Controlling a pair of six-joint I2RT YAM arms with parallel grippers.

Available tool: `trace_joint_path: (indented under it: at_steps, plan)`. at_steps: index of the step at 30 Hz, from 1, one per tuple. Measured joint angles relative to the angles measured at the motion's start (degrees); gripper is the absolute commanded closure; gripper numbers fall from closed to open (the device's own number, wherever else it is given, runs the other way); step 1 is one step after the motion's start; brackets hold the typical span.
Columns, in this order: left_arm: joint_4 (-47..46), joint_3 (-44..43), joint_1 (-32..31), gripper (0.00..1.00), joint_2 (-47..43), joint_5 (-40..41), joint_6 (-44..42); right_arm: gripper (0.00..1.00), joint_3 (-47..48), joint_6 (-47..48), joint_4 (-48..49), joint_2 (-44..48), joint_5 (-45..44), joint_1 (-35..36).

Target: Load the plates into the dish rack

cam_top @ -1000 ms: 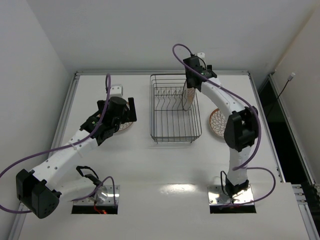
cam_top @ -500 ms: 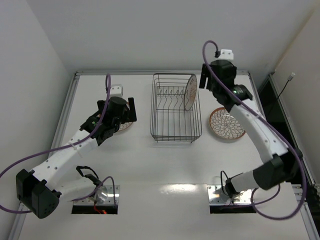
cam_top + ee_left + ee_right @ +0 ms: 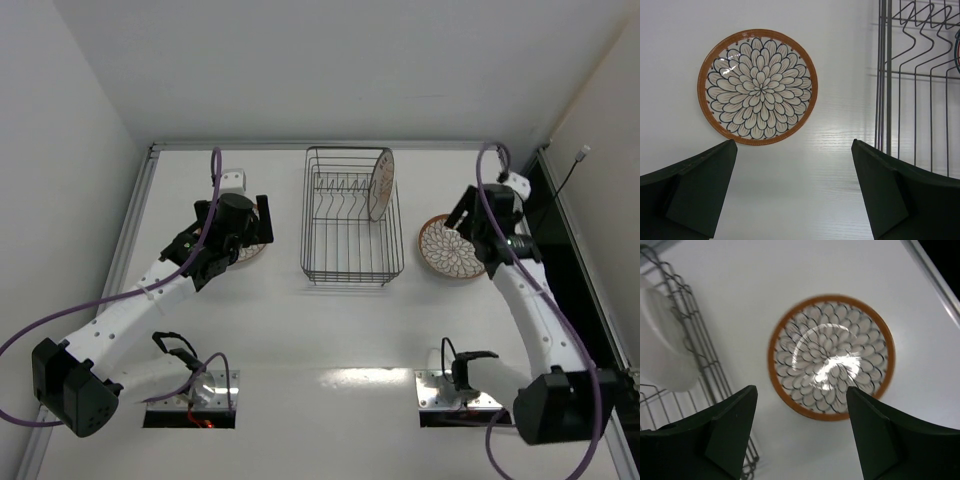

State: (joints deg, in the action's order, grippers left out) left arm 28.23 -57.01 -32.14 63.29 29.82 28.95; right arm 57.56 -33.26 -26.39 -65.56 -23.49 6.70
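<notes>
The petal plate lies flat, so the robot's right gripper should move back and down, tilt low, and bring its open fingers around the petal plate's near rim away from the rack.
The dish rack (image 3: 350,215) stands at the middle back of the table. One plate (image 3: 380,185) stands upright on its edge at the rack's right side; its pale underside (image 3: 662,347) shows in the right wrist view. A brown-rimmed petal plate (image 3: 447,247) lies flat to the right of the rack, and my right gripper (image 3: 468,228) hovers open above it, holding nothing (image 3: 800,435). A second petal plate (image 3: 757,83) lies flat left of the rack (image 3: 917,85). My left gripper (image 3: 794,190) hangs open just short of it and hides most of it from above (image 3: 252,250).
A raised metal rail (image 3: 320,146) borders the table at the back and along both sides. The right plate lies close to the right rail (image 3: 935,280). White walls stand behind and to the left. Purple cables loop off both arms.
My right gripper has left the plate standing in the rack and swung right and toward the near side, over the right petal plate. The left arm has not moved.
</notes>
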Motion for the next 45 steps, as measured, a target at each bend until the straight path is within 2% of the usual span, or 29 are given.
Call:
trace_joint_path:
  at_steps: [3, 7, 13, 16, 23, 27, 35, 42, 45]
  plan:
    - [0.0, 0.0, 0.0, 0.0, 0.0, 0.0, 0.0, 0.3, -10.54, -3.45, 0.61, 6.73, 5.55, -8.63]
    - [0.0, 0.0, 0.0, 0.0, 0.0, -0.04, 0.0, 0.3, -16.74, -5.64, 1.01, 10.99, 13.62, -19.54]
    - [0.0, 0.0, 0.0, 0.0, 0.0, -0.2, 0.0, 0.32, -26.67, -7.76, 7.28, 8.33, 31.87, -36.81]
    - [0.0, 0.0, 0.0, 0.0, 0.0, -0.22, 0.0, 0.31, -31.65, -8.7, 9.44, 4.85, 39.36, -41.4]
    - [0.0, 0.0, 0.0, 0.0, 0.0, -0.24, 0.0, 0.32, -35.63, -9.51, 15.8, -1.53, 49.2, -45.4]
    - [0.0, 0.0, 0.0, 0.0, 0.0, -0.24, 0.0, 0.38, -35.98, -9.88, 20.57, -7.02, 51.8, -46.51]
    - [0.0, 0.0, 0.0, 0.0, 0.0, -0.26, 0.0, 0.39, -36.65, -13.9, 28.48, -13.29, 55.19, -46.36]
    - [0.0, 0.0, 0.0, 0.0, 0.0, -0.55, 0.0, 0.53, -34.07, -16.94, 31.41, -18.71, 55.43, -43.76]
    - [0.0, 0.0, 0.0, 0.0, 0.0, -0.5, 0.0, 0.64, -32.37, -17.46, 31.45, -20.33, 54.12, -41.94]
